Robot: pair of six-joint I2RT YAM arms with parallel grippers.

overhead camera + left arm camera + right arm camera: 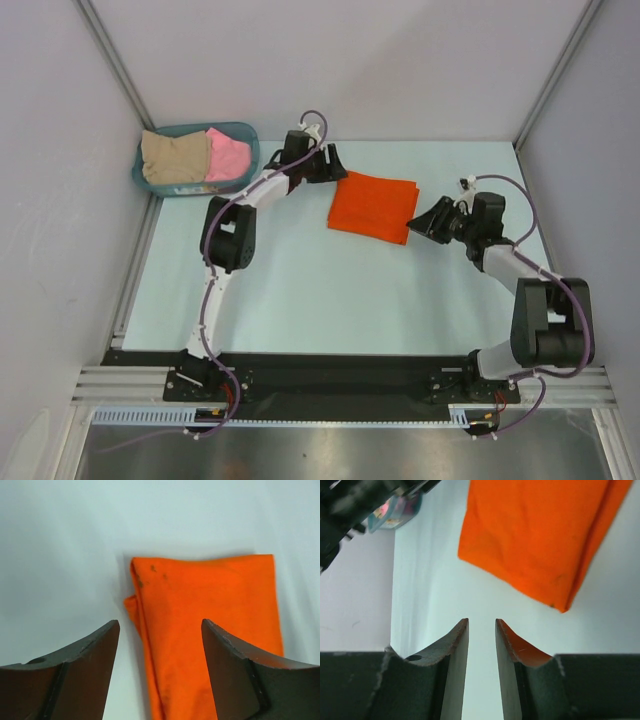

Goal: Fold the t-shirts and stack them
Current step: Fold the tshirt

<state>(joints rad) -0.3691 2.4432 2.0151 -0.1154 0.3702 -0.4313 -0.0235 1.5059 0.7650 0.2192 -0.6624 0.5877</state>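
Note:
My left gripper should go down onto the orange t-shirt's far corner on the basket side next and close, because its open fingers are on both sides of the t-shirt's edge there.
The bright orange t-shirt (pixel 373 205) lies folded into a flat rectangle on the pale table, at the back middle. My left gripper (pixel 338 165) is open and empty just off its far left corner; in the left wrist view the jaws (pixel 160 625) stand wide apart over the shirt's (pixel 210 620) left edge. My right gripper (pixel 420 224) is at the shirt's near right corner, with a narrow gap between its jaws (pixel 482 622) and nothing in them; the shirt (pixel 535 535) lies just beyond. The pink t-shirt (pixel 229 153) and the beige t-shirt (pixel 172 156) lie crumpled in the basket.
The teal plastic basket (pixel 246 136) stands at the back left corner, partly off the table mat, and also shows in the right wrist view (pixel 395 512). Grey walls with aluminium posts enclose the table on three sides. The left arm (pixel 350 505) shows beyond the shirt.

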